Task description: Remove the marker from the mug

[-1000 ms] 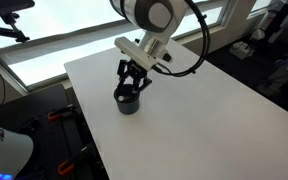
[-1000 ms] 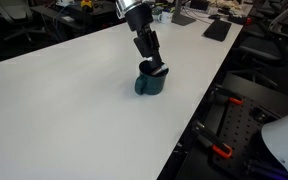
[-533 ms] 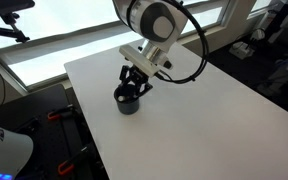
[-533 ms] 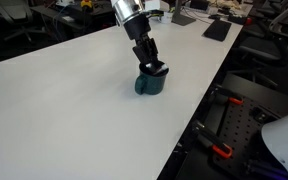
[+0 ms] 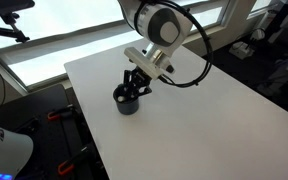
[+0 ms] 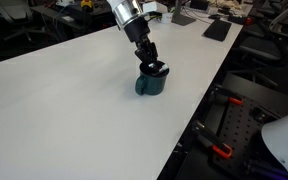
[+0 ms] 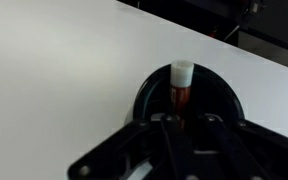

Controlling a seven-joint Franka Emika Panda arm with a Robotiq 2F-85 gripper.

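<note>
The marker rises with my gripper out of the mug [image 5: 128,103] next. It then goes outward and down onto the bare tabletop beside the mug for release, since that spot is clear.
The black mug [image 5: 128,103] stands on the white table [image 5: 204,120]; it looks dark teal in an exterior view [image 6: 150,86]. In the wrist view the marker [image 7: 182,82], with a white cap and a reddish body, stands inside the mug [image 7: 144,98]. My gripper [image 7: 189,122] reaches down into the mug's mouth with its fingers drawn close on either side of the marker's lower body. In both exterior views the gripper [image 5: 134,88] [image 6: 154,70] sits at the mug's rim and hides most of the marker.
The mug is near the table's edge [image 5: 84,110]. A dark flat object [image 6: 216,30] lies at the table's far end. Clamps with orange handles [image 6: 220,150] and equipment stand off the table's side.
The arm has tilted and shifted slightly over the mug while the fingers stay in its mouth. The mug has not moved.
</note>
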